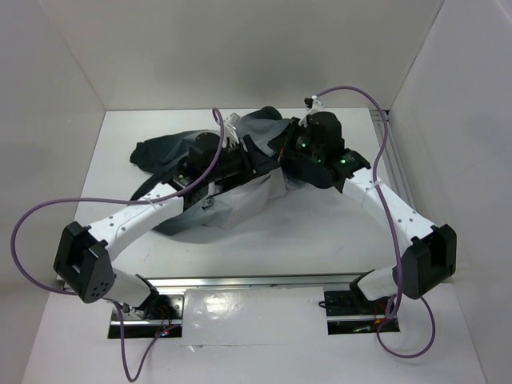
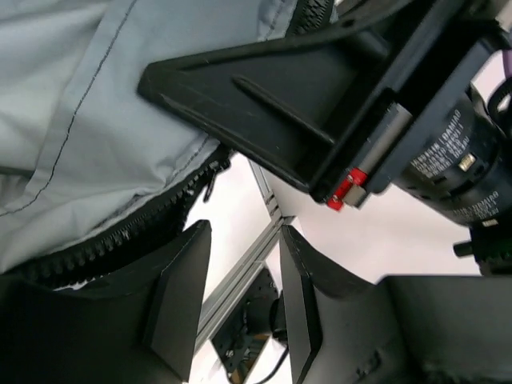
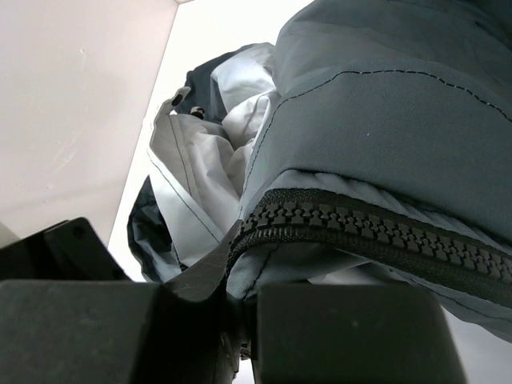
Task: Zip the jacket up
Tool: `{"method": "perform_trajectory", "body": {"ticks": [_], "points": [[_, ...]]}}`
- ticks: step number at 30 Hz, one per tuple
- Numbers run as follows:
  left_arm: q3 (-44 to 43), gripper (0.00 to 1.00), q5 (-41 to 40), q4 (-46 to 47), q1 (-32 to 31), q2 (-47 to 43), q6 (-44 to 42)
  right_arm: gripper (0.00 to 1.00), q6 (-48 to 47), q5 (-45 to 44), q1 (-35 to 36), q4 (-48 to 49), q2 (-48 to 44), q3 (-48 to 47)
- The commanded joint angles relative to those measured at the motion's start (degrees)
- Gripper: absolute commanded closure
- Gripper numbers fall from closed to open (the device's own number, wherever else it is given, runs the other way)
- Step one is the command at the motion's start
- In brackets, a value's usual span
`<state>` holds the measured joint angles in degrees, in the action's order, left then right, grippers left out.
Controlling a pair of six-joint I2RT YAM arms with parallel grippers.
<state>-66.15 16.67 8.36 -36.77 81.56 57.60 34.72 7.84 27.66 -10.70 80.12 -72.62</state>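
The jacket (image 1: 172,156) still lies crumpled, so my right gripper needs to lift the pinched zipper edge higher next and release it there.
The dark jacket (image 1: 172,156) lies crumpled on the table, its light grey lining (image 1: 244,196) turned up. My left gripper (image 1: 240,156) hovers over the jacket's middle. In the left wrist view it (image 2: 244,260) is open and empty, with the lining (image 2: 88,104) and a zipper row (image 2: 112,240) to its upper left. My right gripper (image 1: 290,154) is at the jacket's right edge. In the right wrist view it (image 3: 240,316) is shut on the jacket's edge just below the closed black zipper teeth (image 3: 360,228). The right gripper's body (image 2: 320,104) is close above my left fingers (image 2: 180,296).
An aluminium rail (image 1: 394,160) runs along the table's right side and another (image 1: 248,282) along the near edge. Purple cables (image 1: 376,120) loop over both arms. White walls enclose the table on three sides.
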Motion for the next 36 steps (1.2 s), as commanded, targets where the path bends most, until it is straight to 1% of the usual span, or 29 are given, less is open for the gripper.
{"method": "perform_trajectory", "body": {"ticks": [1, 4, 5, 12, 14, 15, 17, 19, 23, 26, 28, 31, 32, 33, 36], "points": [[-0.21, 0.48, -0.85, 5.70, 0.04, 1.32, 2.07, 1.00, -0.09, -0.80, 1.08, 5.43, -2.60, -1.82], [0.50, 0.48, -0.85, 9.47, 0.04, 1.85, 2.78, 1.00, -0.09, -0.80, 1.08, 5.43, -2.60, -1.82], [0.50, 0.50, -0.85, 9.48, 0.04, 2.46, 2.78, 1.00, -0.09, -0.80, 1.08, 5.43, -2.60, -1.82], [-0.82, 0.50, -1.37, 9.57, 0.04, 5.10, 2.78, 1.00, -0.09, -0.80, 1.08, 4.90, -2.60, -2.35], [-0.82, 0.49, -1.37, 9.05, 0.04, 5.63, 2.07, 1.00, -0.09, -1.33, 1.08, 4.29, -2.08, -2.35], [-0.82, 0.46, -1.90, 9.04, 0.04, 5.63, 2.07, 1.00, -0.61, -1.33, 1.08, 4.28, -2.07, -2.35], [-0.82, 0.46, -1.90, 9.04, 0.04, 5.63, 2.07, 1.00, -0.62, -1.33, 1.08, 4.28, -2.07, -2.35], [-0.30, 0.46, -4.00, 9.66, 0.04, 5.63, 1.55, 1.00, -0.62, -1.33, 1.08, 4.28, -2.07, -2.35], [0.23, 0.49, -4.80, 10.89, 0.65, 5.01, 1.55, 1.00, -0.62, -1.33, 1.08, 4.28, -2.07, -2.35], [0.23, 0.55, -4.80, 11.50, 0.65, 5.01, 1.55, 1.00, -0.62, -1.33, 1.08, 4.28, -1.55, -2.35], [0.84, 0.57, -5.33, 12.20, 0.65, 5.01, 2.16, 1.00, -0.62, -1.33, 1.08, 4.28, -1.54, -2.35], [0.85, 0.58, -5.33, 12.21, 0.65, 5.01, 2.16, 1.00, -0.62, -1.33, 1.08, 4.28, -1.54, -2.35], [0.33, 0.62, -5.33, 12.21, 0.65, 5.54, 2.16, 1.00, -0.62, -1.33, 1.08, 4.28, -1.54, -2.35], [0.32, 0.62, -5.85, 12.21, 0.65, 5.54, 2.16, 1.00, -0.62, -1.33, 1.08, 4.28, -1.54, -2.35], [0.32, 0.76, -6.38, 11.59, 0.65, 5.54, 2.68, 1.00, -0.62, -1.33, 1.08, 4.28, -1.54, -2.35]]}}
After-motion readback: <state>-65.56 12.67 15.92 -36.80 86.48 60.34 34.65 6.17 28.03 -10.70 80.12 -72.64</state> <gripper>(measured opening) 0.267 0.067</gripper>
